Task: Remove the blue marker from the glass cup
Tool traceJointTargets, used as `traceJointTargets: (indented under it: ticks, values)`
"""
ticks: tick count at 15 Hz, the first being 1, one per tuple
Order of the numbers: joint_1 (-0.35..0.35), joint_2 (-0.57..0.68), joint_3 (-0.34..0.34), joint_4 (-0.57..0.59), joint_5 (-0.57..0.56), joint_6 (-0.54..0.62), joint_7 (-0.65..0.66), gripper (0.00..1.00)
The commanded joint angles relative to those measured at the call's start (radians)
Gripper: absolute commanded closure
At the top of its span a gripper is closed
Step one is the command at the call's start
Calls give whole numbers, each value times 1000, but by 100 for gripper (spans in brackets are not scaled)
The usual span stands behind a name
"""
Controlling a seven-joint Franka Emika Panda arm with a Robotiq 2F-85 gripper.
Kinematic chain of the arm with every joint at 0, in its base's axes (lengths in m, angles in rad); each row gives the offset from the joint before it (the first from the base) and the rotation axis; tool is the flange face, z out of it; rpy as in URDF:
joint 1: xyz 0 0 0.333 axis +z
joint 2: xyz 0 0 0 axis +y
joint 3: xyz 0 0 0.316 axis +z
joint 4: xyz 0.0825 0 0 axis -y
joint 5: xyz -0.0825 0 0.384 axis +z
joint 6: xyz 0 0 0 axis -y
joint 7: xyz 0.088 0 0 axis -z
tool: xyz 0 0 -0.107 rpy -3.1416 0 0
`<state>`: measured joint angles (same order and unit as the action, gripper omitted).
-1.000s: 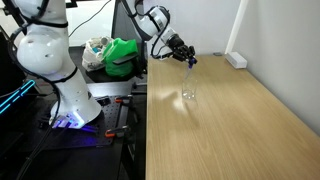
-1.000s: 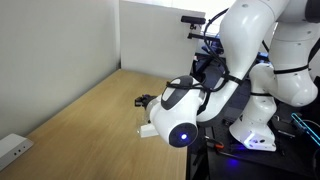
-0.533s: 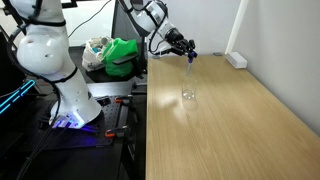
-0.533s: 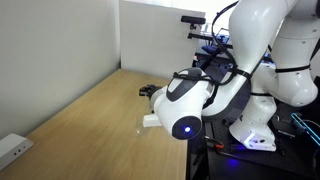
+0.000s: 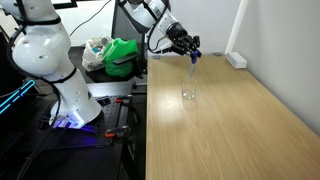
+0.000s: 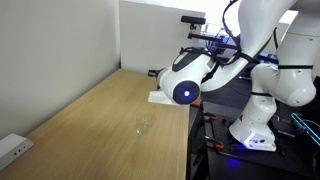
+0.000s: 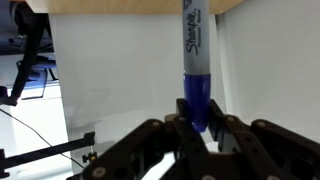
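Observation:
The gripper moves away from the empty cup next, over the bare wood beside it, since the marker (image 5: 193, 57) is out of the cup.
The glass cup (image 5: 188, 94) stands empty on the wooden table (image 5: 230, 130); it also shows in an exterior view (image 6: 143, 126). My gripper (image 5: 190, 50) is raised well above the cup, and is shut on the blue marker (image 5: 193, 57). In the wrist view the blue marker (image 7: 195, 70) stands upright between my fingers (image 7: 176, 125), its blue cap end clamped at my gripper (image 7: 199, 125) and its grey printed barrel pointing away. The cup is out of the wrist view.
A white power strip (image 5: 236, 61) lies at the table's far corner by the wall and also shows in an exterior view (image 6: 12, 150). A green bag (image 5: 122, 57) sits on a black chair beside the table. My own white base (image 5: 45, 50) stands left of the table.
My gripper has risen, carrying the marker. The cup has not moved.

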<state>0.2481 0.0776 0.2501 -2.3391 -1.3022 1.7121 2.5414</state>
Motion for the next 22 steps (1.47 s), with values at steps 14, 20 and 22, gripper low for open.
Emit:
traceJointTargets:
  ticks: [14, 20, 22]
  values:
    - [-260, -226, -321, -107, -58, 782, -191, 94]
    - [-306, -167, -397, -95, -3, 1029, -321, 94]
    - [-313, -137, -418, -90, 27, 1091, -362, 94]
